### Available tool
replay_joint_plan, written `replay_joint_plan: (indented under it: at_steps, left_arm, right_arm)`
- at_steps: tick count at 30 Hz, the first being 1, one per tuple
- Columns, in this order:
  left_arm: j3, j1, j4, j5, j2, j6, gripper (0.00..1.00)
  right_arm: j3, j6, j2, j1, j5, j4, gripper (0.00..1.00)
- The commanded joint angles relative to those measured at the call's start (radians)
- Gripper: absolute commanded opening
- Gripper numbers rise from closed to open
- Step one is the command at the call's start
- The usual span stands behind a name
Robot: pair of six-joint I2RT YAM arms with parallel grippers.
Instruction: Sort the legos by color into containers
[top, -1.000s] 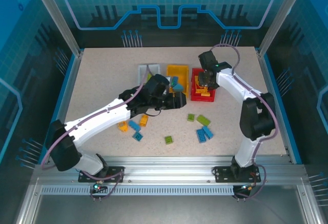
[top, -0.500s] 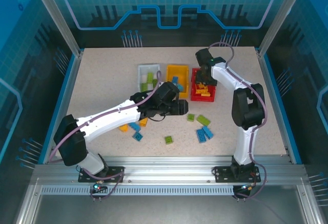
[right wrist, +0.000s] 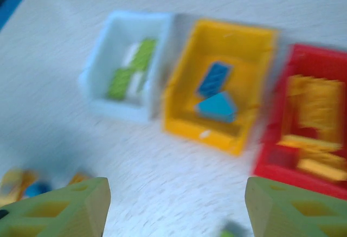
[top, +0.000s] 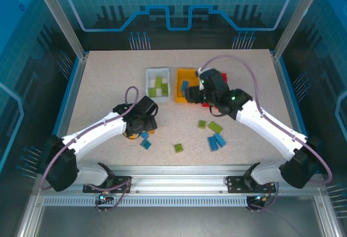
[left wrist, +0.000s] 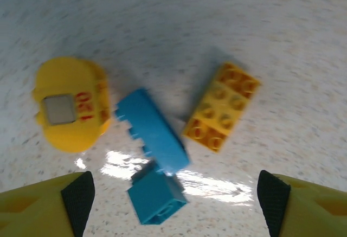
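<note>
My left gripper will next lower and turn to straddle the long blue brick (left wrist: 152,131).
My left gripper (left wrist: 174,199) hangs open over a cluster of legos on the table: a blue cube (left wrist: 156,196), a long blue brick (left wrist: 152,131), an orange-yellow brick (left wrist: 222,107) and a rounded yellow piece (left wrist: 70,104). From above, it (top: 145,122) sits left of centre. My right gripper (right wrist: 176,210) is open and empty, facing the containers: the white bin (right wrist: 130,66) with green legos, the yellow bin (right wrist: 222,85) with blue ones, the red bin (right wrist: 309,123) with orange-yellow ones. In the top view it (top: 192,94) is at the yellow bin's (top: 183,75) front.
Loose legos lie at the centre front: two green ones (top: 201,123) (top: 215,127), a blue pair (top: 216,141), one green (top: 178,148) and a blue one (top: 145,144). The right arm hides most of the red bin (top: 223,76). The white bin (top: 149,82) stands clear.
The left arm has drawn back from the yellow bin to the left-hand cluster. The right gripper has opened and swung from the red bin toward the yellow bin's front.
</note>
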Motion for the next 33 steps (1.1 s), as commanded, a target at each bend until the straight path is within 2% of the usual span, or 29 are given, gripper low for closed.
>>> replay_joint_plan:
  at_steps: [1, 4, 10, 18, 25, 29, 33]
  left_arm:
    - [-0.067, 0.032, 0.047, 0.066, -0.052, -0.165, 0.79]
    - [-0.091, 0.036, 0.094, 0.072, -0.055, -0.249, 0.74]
    - [-0.098, 0.046, 0.122, 0.060, -0.013, -0.352, 0.69]
    - [-0.165, 0.071, 0.179, 0.063, 0.025, -0.450, 0.61]
    - [-0.183, 0.094, 0.276, 0.086, 0.090, -0.449, 0.57]
    - [-0.177, 0.096, 0.291, 0.087, 0.127, -0.443, 0.50]
    - [-0.184, 0.095, 0.289, 0.078, 0.119, -0.443, 0.35]
  right_arm:
    - [-0.109, -0.068, -0.001, 0.063, -0.286, 0.139, 0.68]
    - [-0.148, -0.087, -0.010, 0.143, -0.338, 0.150, 0.68]
    - [-0.172, -0.057, -0.036, 0.220, -0.325, 0.158, 0.69]
    - [-0.176, -0.038, -0.045, 0.236, -0.315, 0.168, 0.69]
    - [-0.186, -0.030, -0.051, 0.242, -0.316, 0.176, 0.69]
    - [-0.196, -0.027, -0.064, 0.243, -0.308, 0.173, 0.69]
    - [-0.209, -0.024, -0.074, 0.244, -0.296, 0.170, 0.69]
